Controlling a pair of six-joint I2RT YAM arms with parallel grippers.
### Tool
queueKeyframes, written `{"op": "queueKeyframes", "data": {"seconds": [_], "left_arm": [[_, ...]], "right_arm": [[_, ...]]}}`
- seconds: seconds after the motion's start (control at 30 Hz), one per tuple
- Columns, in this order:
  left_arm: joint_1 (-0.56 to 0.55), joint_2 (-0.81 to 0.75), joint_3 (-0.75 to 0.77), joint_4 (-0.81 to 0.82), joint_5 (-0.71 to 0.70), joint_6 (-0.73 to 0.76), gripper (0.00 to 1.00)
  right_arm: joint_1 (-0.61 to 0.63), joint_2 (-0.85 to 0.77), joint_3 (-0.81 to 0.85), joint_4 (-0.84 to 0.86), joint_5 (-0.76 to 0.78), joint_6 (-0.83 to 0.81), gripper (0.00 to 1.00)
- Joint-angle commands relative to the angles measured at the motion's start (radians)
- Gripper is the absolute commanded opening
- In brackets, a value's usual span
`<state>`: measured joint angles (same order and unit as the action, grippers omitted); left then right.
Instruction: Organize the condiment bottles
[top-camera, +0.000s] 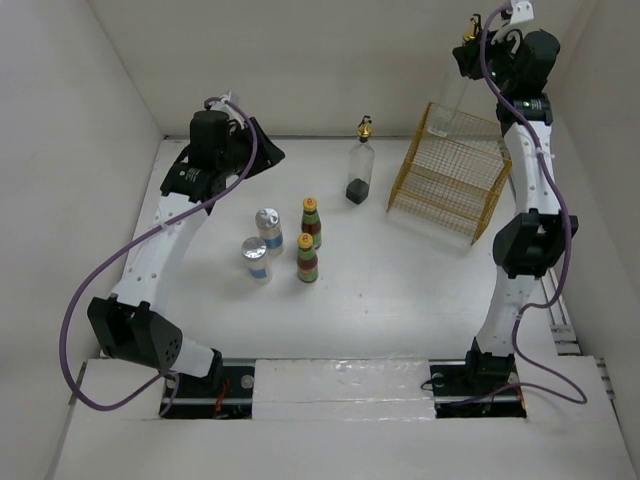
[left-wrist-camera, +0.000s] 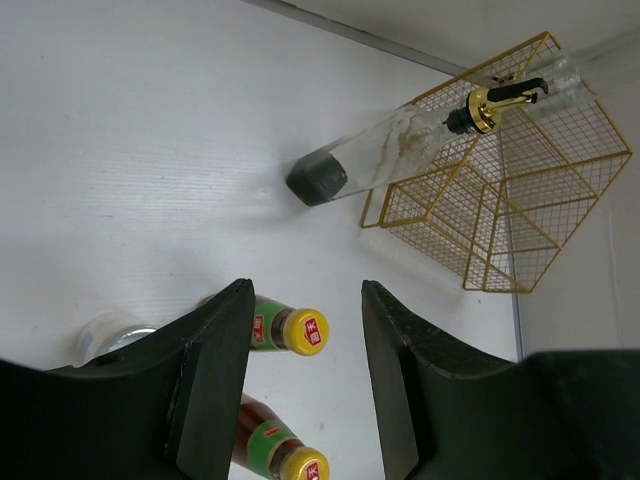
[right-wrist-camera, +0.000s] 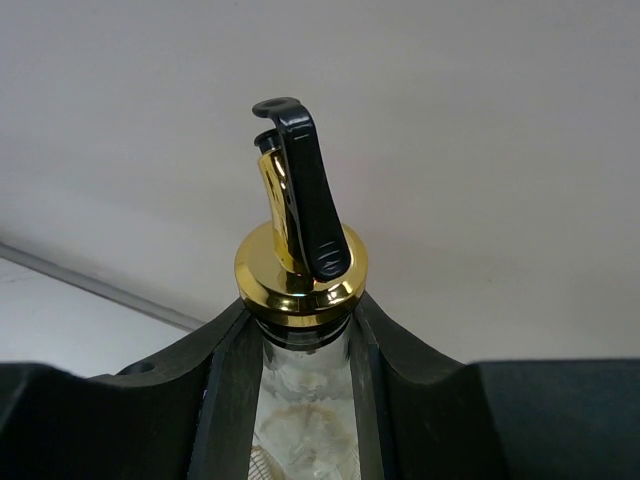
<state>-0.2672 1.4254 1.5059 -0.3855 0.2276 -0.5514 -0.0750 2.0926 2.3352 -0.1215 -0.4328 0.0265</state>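
Observation:
The bottle already hangs upright over the basket's far section (top-camera: 438, 148). My right gripper needs to go down, stand the bottle in there and let go of the bottle's neck.
My right gripper (top-camera: 466, 62) is shut on the neck of a tall clear glass bottle (top-camera: 450, 100) with a gold cap (right-wrist-camera: 300, 270). It holds the bottle upright above the gold wire basket (top-camera: 450, 172). The other glass bottle (top-camera: 359, 162) stands on the table left of the basket and also shows in the left wrist view (left-wrist-camera: 380, 160). Two dark bottles with yellow caps and green-red labels (top-camera: 311, 222) (top-camera: 307, 258) stand mid-table, beside two short white silver-lidded jars (top-camera: 268, 230) (top-camera: 256, 259). My left gripper (top-camera: 262, 150) (left-wrist-camera: 305, 290) is open and empty, raised above the table behind the jars.
The basket (left-wrist-camera: 520, 200) stands at the back right near the wall. White walls close in the table on the left, back and right. The right arm's column rises right beside the basket.

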Motion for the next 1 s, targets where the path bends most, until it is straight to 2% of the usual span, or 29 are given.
{"op": "queueKeyframes", "data": {"seconds": [0.0,0.2,0.53,0.63,0.73,0.77,0.8,0.87,0.9,0.93,0.97], "left_arm": [[-0.003,-0.008,0.036,0.036,-0.007,0.004,0.43],[-0.003,-0.008,0.046,0.045,-0.007,-0.015,0.43],[-0.003,0.010,0.047,0.063,-0.007,-0.033,0.43],[-0.003,0.010,0.036,0.063,-0.007,-0.033,0.43],[-0.003,0.000,0.025,0.073,-0.007,-0.033,0.43],[-0.003,0.000,0.016,0.073,-0.007,-0.033,0.43],[-0.003,0.000,0.016,0.073,-0.016,-0.033,0.43],[-0.003,0.000,0.016,0.073,-0.016,-0.033,0.43],[-0.003,0.000,0.037,0.073,-0.016,-0.033,0.43],[-0.003,0.000,0.037,0.073,-0.016,-0.033,0.43],[-0.003,0.000,0.051,0.073,-0.025,-0.024,0.43]], "right_arm": [[-0.009,-0.026,0.040,0.187,-0.079,0.009,0.05],[-0.019,-0.091,-0.209,0.246,-0.098,-0.023,0.05],[-0.019,-0.109,-0.379,0.269,-0.089,-0.051,0.05],[-0.019,-0.120,-0.410,0.269,-0.080,-0.051,0.08],[-0.019,-0.140,-0.453,0.269,-0.080,-0.051,0.19],[-0.019,-0.149,-0.474,0.269,-0.080,-0.051,0.25],[-0.019,-0.149,-0.484,0.269,-0.080,-0.051,0.41],[-0.019,-0.161,-0.494,0.269,-0.070,-0.051,0.57],[-0.019,-0.161,-0.494,0.269,-0.061,-0.051,0.71],[-0.019,-0.161,-0.481,0.252,-0.051,-0.051,0.76],[-0.019,-0.161,-0.465,0.222,-0.041,-0.051,0.86]]}}
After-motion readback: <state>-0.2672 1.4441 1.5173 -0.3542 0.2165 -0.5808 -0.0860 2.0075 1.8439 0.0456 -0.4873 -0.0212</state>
